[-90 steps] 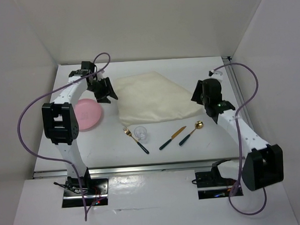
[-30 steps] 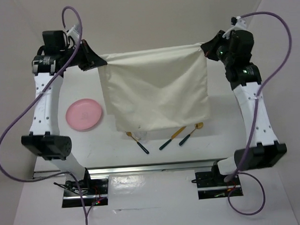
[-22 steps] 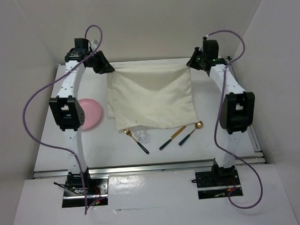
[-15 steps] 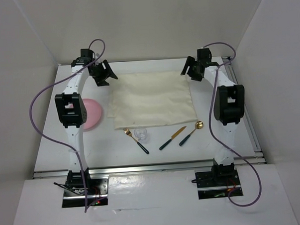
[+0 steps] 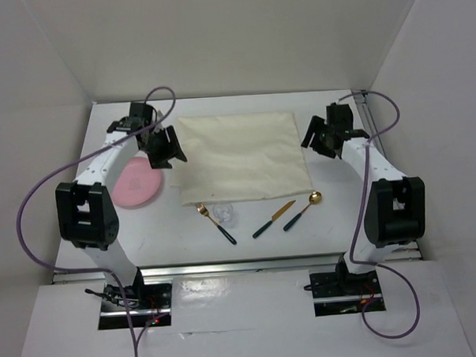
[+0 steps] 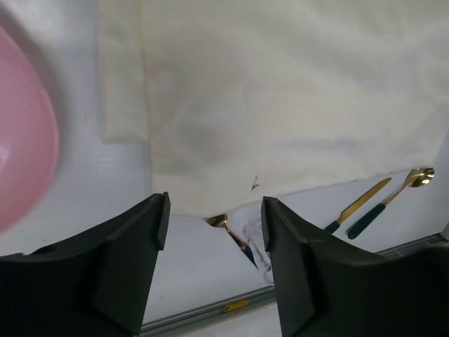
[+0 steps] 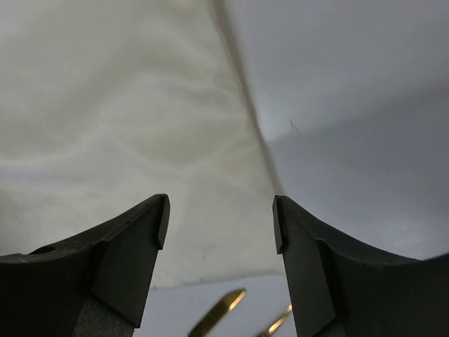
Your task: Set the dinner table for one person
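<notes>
My right gripper moves down and back onto the cloth's near corner by the spoon next. That corner lies below and back from the gripper's open fingers.
The cream cloth lies spread flat in the middle of the white dinner table. My left gripper hovers open beside the cloth's left edge, holding nothing; its wrist view shows the cloth and the pink plate below it. My right gripper hovers open at the cloth's right edge, empty, above the cloth and bare table. The pink plate sits left of the cloth. A fork, a clear glass, a knife and a spoon lie in front of the cloth.
The glass stands against the fork just below the cloth's near edge. White walls enclose the table on the left, back and right. A metal rail runs along the near edge by the arm bases.
A second ago both grippers held the cloth up by its far corners. They lowered it flat, let go, opened, and drew back toward the near side.
</notes>
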